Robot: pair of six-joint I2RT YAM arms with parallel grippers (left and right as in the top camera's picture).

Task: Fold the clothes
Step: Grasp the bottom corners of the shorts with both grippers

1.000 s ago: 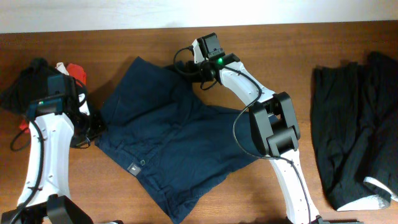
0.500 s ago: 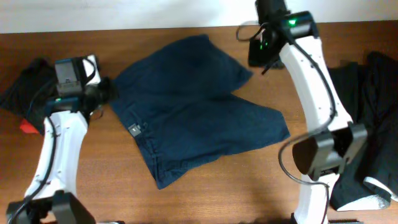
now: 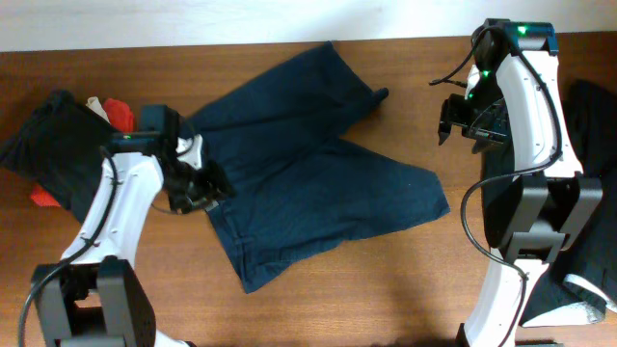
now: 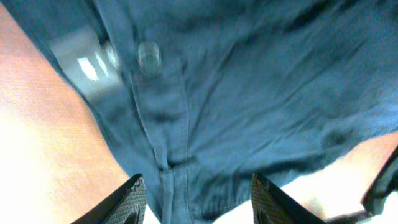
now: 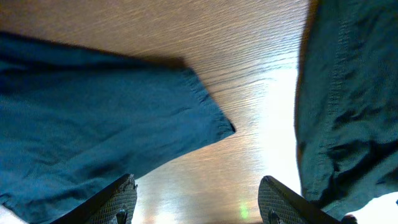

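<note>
The garment hem's near corner (image 3: pixel 444 211) (image 5: pixel 227 131) sticks out over bare wood, so my right gripper should go down around it next, to the gripper's left in the overhead view.
The navy trouser-like garment (image 3: pixel 318 173) lies spread across the middle of the table, its waistband toward the left. My left gripper (image 3: pixel 200 185) hovers open over that waistband. In the left wrist view its fingers (image 4: pixel 132 200) straddle the fly seam without pinching it, with the small button (image 4: pixel 149 56) and a label (image 4: pixel 84 59) further ahead. My right gripper (image 3: pixel 468 118) hangs open to the right of the garment. In the right wrist view bare wood shows between its fingers (image 5: pixel 117 200), with a navy leg hem (image 5: pixel 93 118) to the left and a dark garment (image 5: pixel 348 93) to the right.
A black garment pile (image 3: pixel 43 145) with red and white pieces (image 3: pixel 116 111) sits at the far left. More black garments (image 3: pixel 593 154) lie along the right edge, partly behind my right arm. Bare wood table (image 3: pixel 386 280) runs along the front.
Both grippers have opened and let go of the navy garment, which now lies higher and flatter on the table. The right arm has swung right, off the fabric. The left has moved over the waistband.
</note>
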